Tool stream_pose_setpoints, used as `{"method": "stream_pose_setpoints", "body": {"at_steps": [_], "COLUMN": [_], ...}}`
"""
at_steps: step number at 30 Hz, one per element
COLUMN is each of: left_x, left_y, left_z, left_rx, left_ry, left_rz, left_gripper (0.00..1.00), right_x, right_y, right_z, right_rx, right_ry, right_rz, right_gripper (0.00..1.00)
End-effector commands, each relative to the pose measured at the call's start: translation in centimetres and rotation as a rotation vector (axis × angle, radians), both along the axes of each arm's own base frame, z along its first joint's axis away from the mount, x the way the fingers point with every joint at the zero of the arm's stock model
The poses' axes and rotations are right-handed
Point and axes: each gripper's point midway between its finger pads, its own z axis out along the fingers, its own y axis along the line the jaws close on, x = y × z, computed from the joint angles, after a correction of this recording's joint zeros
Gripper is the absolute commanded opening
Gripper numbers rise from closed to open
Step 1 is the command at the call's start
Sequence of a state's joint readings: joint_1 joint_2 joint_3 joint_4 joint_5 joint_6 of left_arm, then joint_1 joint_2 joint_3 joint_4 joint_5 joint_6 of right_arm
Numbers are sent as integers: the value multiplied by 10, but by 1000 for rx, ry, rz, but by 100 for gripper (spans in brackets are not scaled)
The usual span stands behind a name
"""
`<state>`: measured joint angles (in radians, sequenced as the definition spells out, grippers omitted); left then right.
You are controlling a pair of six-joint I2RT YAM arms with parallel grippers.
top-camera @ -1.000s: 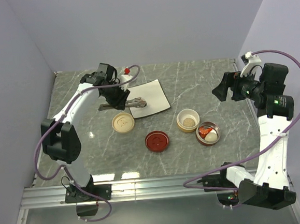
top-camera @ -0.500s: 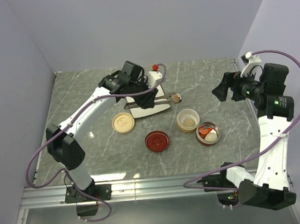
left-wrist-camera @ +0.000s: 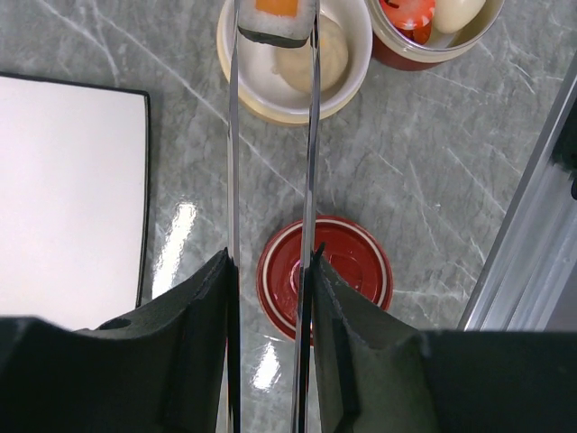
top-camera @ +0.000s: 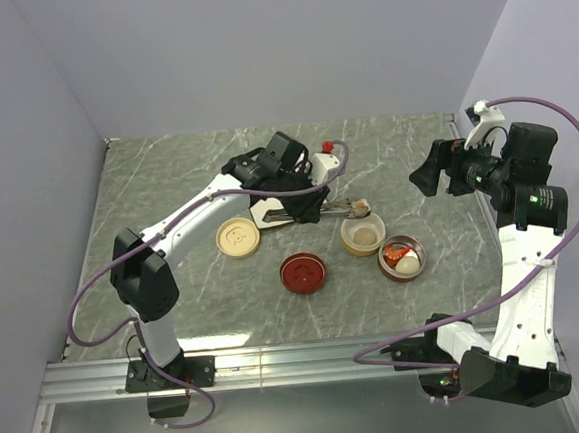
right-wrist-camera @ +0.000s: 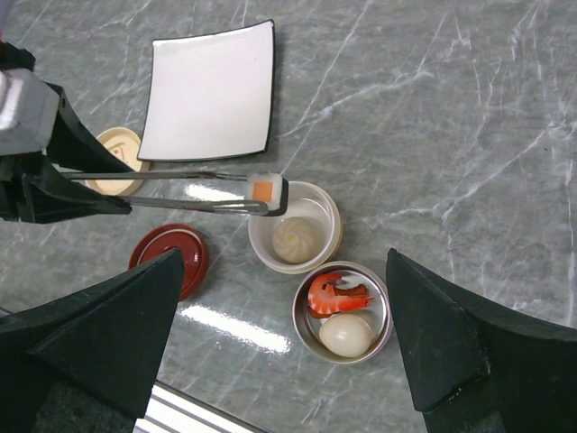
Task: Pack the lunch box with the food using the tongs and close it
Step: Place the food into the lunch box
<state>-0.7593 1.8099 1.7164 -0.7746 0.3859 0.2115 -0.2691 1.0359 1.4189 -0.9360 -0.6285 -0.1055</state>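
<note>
My left gripper lowers the sushi roll in its tongs into the cream bowl's empty space beside the beige ball next, before the lunch box gets closed.
My left gripper [left-wrist-camera: 270, 257] is shut on the silver tongs [left-wrist-camera: 233, 135], and their tips pinch the dark-wrapped sushi roll [left-wrist-camera: 277, 20] in the air over the back rim of the cream lunch box bowl [top-camera: 363, 235]. In that bowl lies the beige ball [right-wrist-camera: 293, 239]. The steel-lined red bowl [right-wrist-camera: 299, 311] beside it holds the shrimp [right-wrist-camera: 338, 296] and the white egg [right-wrist-camera: 345, 335]. My right gripper [right-wrist-camera: 285, 257] hangs open high up to the right of both bowls, holding nothing.
A red lid [top-camera: 303, 274] lies in front of the bowls and a cream lid [top-camera: 238, 238] to the left. The bare white square plate [right-wrist-camera: 212, 90] sits behind, partly under my left arm. The metal rail runs along the table's near edge.
My left arm has swung right from the plate, carrying the sushi roll in the tongs to above the cream bowl. The right arm has not moved.
</note>
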Motion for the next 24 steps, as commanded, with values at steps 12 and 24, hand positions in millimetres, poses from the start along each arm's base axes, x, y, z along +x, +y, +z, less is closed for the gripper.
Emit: {"method": "stream_pose_setpoints", "body": {"at_steps": [12,24], "left_x": [2,3], "left_y": [-20,-29], "left_z": [-20,-32], "left_rx": [12,36], "left_ry": [-12,-11], "left_rz": [-13,-28], "left_gripper": [27,28], "right_x": [1,2], "right_y": [-5,-6], "right_z": [5,4], "right_rx": [-24,-29], "right_ry": [-37,-34], "right_rz": [-12,-18], "right_gripper": [100,100]}}
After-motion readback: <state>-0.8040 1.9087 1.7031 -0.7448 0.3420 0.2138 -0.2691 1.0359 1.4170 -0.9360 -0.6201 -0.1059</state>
